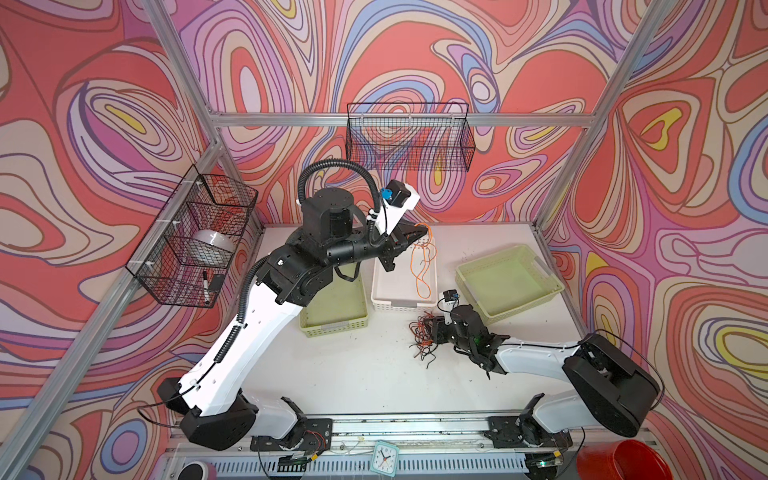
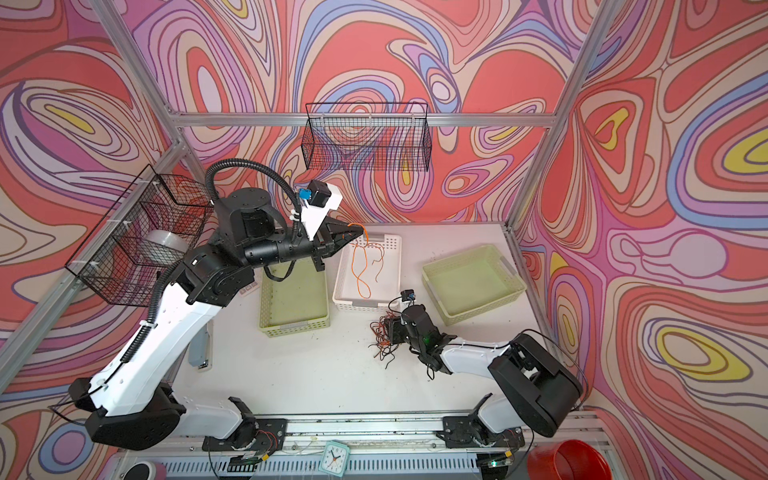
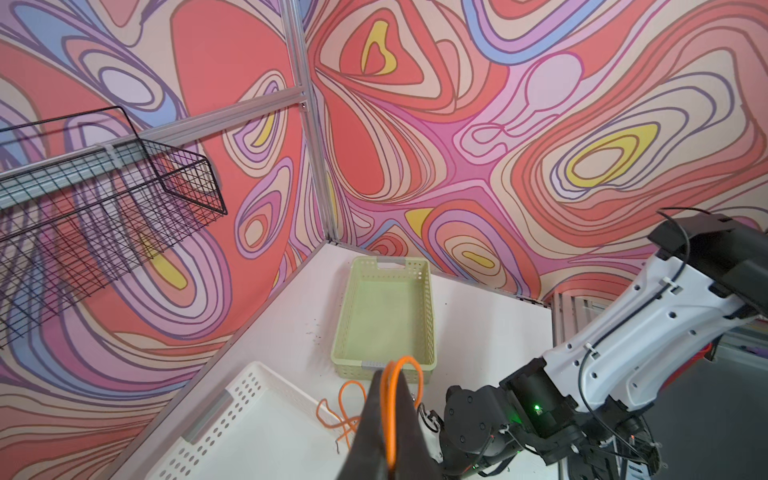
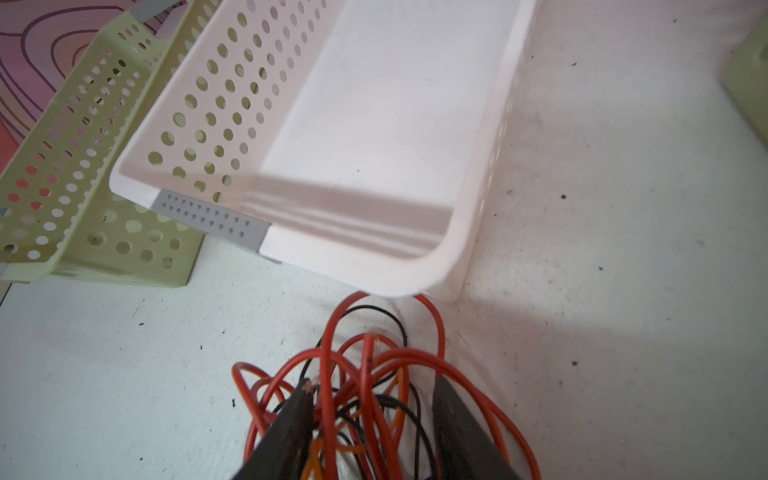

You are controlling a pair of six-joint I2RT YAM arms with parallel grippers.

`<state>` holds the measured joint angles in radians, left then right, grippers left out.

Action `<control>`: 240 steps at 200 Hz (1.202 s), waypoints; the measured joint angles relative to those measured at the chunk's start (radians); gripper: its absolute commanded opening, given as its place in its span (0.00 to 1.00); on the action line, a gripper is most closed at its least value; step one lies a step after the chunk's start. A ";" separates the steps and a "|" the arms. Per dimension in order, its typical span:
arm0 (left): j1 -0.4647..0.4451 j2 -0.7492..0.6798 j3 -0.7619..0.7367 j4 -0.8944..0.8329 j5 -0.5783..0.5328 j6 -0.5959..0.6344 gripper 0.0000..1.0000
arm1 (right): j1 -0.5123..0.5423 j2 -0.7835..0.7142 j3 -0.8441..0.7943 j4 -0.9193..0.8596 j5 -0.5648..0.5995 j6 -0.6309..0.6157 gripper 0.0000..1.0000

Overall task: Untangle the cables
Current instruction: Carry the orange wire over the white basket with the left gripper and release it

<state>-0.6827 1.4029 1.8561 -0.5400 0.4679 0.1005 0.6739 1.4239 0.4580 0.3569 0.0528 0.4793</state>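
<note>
I will next lower my left gripper toward the bottom of the white basket (image 3: 276, 436), tilting its fingers down, and let go of the orange cable, as the cable's loops still hang too high and aren't inside yet.
My left gripper (image 1: 417, 229) (image 3: 390, 376) is raised high, short of the far end of the white basket (image 1: 402, 306), and is shut on an orange cable (image 1: 422, 266) (image 3: 410, 360). That cable loops over the fingertips and hangs in the air, still higher than the basket, though it overlaps the basket in both top views. A tangle of red, orange and black cables (image 1: 420, 337) (image 4: 368, 357) lies on the table in front of the basket. My right gripper (image 1: 433, 328) (image 4: 374, 384) is low over the tangle with its jaws apart. The two fingers (image 4: 291, 424) straddle the bundle, and the wires crowd the gap.
A green basket (image 1: 332, 329) stands left of the white one and another green basket (image 1: 496, 316) stands at the right, angled. Wire baskets hang on the back wall (image 1: 409, 137) and the left wall (image 1: 195, 237). A small clock (image 1: 384, 457) sits at the front rail.
</note>
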 measured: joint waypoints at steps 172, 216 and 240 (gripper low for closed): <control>0.181 0.475 -0.072 0.151 -0.027 -0.103 0.00 | 0.000 -0.294 0.236 -0.644 0.070 0.071 0.53; 0.187 0.557 -0.113 0.180 -0.027 -0.129 0.55 | 0.000 -0.293 0.236 -0.766 0.061 0.117 0.52; 0.187 0.551 -0.162 0.211 -0.027 -0.132 0.78 | 0.000 -0.301 0.236 -0.819 0.052 0.134 0.50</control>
<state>-0.4957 1.9537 1.6939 -0.3290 0.4404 -0.0315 0.6739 1.1233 0.6937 -0.4622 0.1051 0.6136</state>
